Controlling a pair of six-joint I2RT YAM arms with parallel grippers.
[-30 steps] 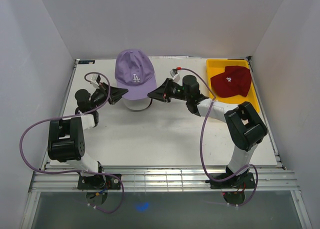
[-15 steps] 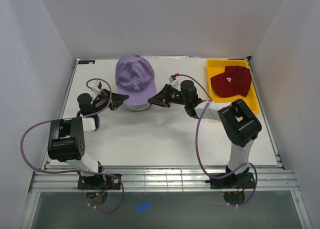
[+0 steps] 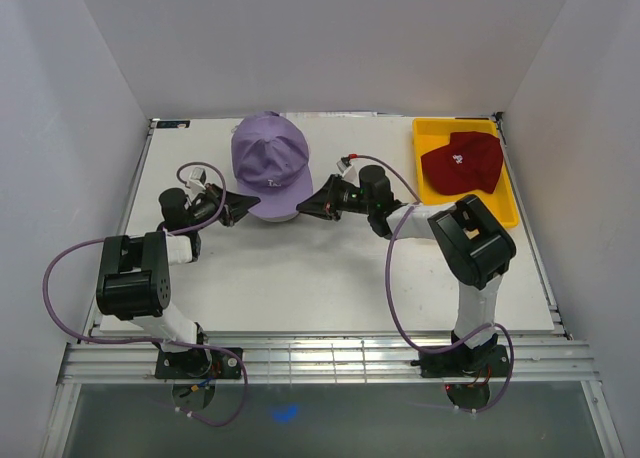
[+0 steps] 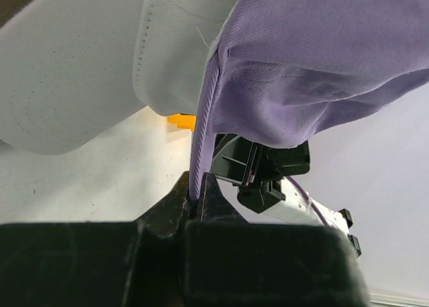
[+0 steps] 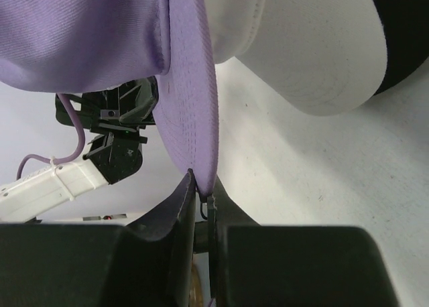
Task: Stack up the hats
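My right gripper lowers the lavender cap's held edge onto the white cap's brim [image 3: 275, 218] next and releases, since the brim is below the gripper with the lavender cap [image 3: 270, 158] hanging over it.
A lavender cap [image 3: 270, 158] hangs between both grippers over a white cap [image 3: 277, 211], whose brim just shows beneath it. My left gripper [image 3: 240, 205] is shut on the lavender cap's left edge [image 4: 201, 146]. My right gripper [image 3: 307, 204] is shut on its right edge [image 5: 194, 106]. The white cap's brim shows in the left wrist view [image 4: 87, 72] and in the right wrist view [image 5: 315, 45], where a black cap [image 5: 405, 32] lies under it. A dark red cap [image 3: 462, 162] lies in the yellow tray [image 3: 430, 131]. A brown patch just shows in the top left corner of the left wrist view.
The yellow tray stands at the back right corner against the right wall. White walls enclose the table on the left, back and right. Purple cables loop from both arms over the table [image 3: 330, 278].
Both grippers have lowered and drawn slightly nearer with the lavender cap, which now sits lower over the white cap and has tipped forward towards level, its logo only just showing.
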